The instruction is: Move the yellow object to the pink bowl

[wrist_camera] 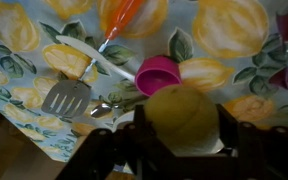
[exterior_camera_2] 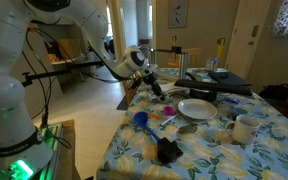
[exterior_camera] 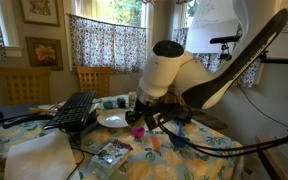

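Note:
To get the yellow object into the pink bowl just beyond it, my gripper should lower toward the bowl's opening (exterior_camera: 137,130) (wrist_camera: 157,77) first, then release the yellow object over it.
In the wrist view my gripper (wrist_camera: 182,135) is shut on the yellow object (wrist_camera: 181,118), a pale-yellow rounded lump held between the two fingers above the flowered tablecloth. The pink bowl (wrist_camera: 156,73) stands on the cloth just beyond the lump, upright and empty. In an exterior view the gripper (exterior_camera: 142,117) hangs a little above the pink bowl (exterior_camera: 138,131). It shows again in an exterior view (exterior_camera_2: 156,88), with the pink bowl (exterior_camera_2: 168,110) below it. The lump can be made out in both exterior views.
A metal spatula (wrist_camera: 69,96) with an orange handle lies left of the pink bowl. A white plate (exterior_camera_2: 197,108), a blue ladle (exterior_camera_2: 141,118), a white mug (exterior_camera_2: 244,128) and a black object (exterior_camera_2: 169,150) are on the table. A black keyboard (exterior_camera: 74,110) lies near the plate (exterior_camera: 112,119).

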`<state>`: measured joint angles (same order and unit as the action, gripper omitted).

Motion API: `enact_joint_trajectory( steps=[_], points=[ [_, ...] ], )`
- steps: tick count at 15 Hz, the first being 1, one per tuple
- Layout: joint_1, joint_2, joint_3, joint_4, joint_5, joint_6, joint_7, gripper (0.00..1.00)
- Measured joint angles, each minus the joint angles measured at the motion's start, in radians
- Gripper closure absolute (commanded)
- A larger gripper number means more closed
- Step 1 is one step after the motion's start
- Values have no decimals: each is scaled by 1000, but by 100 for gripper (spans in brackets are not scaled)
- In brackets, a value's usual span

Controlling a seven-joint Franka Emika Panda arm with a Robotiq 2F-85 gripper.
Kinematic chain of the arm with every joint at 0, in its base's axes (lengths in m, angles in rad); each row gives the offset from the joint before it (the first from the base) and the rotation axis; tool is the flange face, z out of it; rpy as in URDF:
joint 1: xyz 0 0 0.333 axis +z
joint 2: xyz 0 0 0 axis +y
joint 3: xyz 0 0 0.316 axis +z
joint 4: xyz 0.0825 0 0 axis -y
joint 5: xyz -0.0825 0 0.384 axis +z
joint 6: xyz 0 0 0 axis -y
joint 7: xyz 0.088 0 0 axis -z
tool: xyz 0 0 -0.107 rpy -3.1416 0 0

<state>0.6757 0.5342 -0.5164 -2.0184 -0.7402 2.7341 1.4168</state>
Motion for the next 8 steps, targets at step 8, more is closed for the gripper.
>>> enact_joint_trajectory(
  steps=[8],
  points=[
    [13,-26,-89,-66,-204,151,152,56]
  ],
)
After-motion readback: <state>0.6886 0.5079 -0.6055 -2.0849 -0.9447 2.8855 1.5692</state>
